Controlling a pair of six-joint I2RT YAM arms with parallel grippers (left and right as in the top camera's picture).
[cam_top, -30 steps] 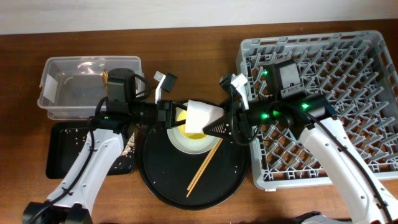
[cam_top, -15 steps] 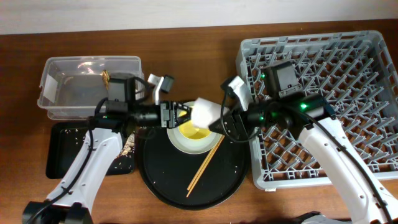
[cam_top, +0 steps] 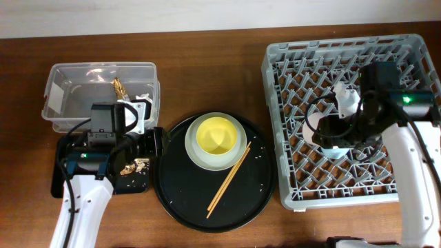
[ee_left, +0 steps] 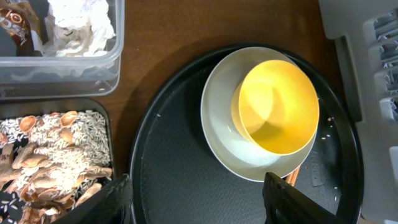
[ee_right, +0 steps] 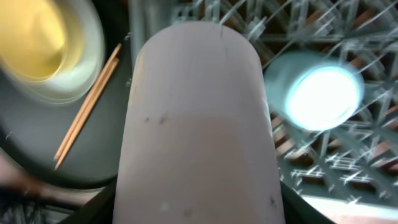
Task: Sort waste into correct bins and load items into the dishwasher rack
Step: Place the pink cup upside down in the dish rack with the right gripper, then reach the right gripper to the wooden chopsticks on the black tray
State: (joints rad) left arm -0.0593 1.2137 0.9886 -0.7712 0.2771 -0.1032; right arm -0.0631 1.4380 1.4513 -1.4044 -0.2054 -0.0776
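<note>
My right gripper should next carry the pink cup outward and down among the rack's pegs just beyond the pale blue cup.
My right gripper (cam_top: 337, 134) hangs over the dishwasher rack (cam_top: 406, 48), shut on a pink cup (ee_right: 199, 124) that fills the right wrist view. A blurred pale blue cup (ee_right: 323, 93) sits in the rack beside it. The yellow bowl (cam_top: 217, 134) rests in the grey-green plate (cam_top: 196, 155), with the chopsticks (cam_top: 227, 180) lying next to them. My left gripper (ee_left: 202, 205) is open with nothing between its fingers, over the left rim of the round tray. In the clear tub (cam_top: 62, 103) lie a napkin (ee_left: 81, 25) and a wrapper (ee_left: 15, 25). Food scraps (ee_left: 50, 155) lie in the black tray (cam_top: 65, 179).
The large round black tray (cam_top: 179, 200) carries the plate, bowl and chopsticks between the bins and the rack. Small crumbs dot its surface. The rack's upright pegs stand all round the right gripper.
The left gripper let go of the pink cup and drew back left over the black tray. The right gripper closed on the cup and carried it right, over the rack.
</note>
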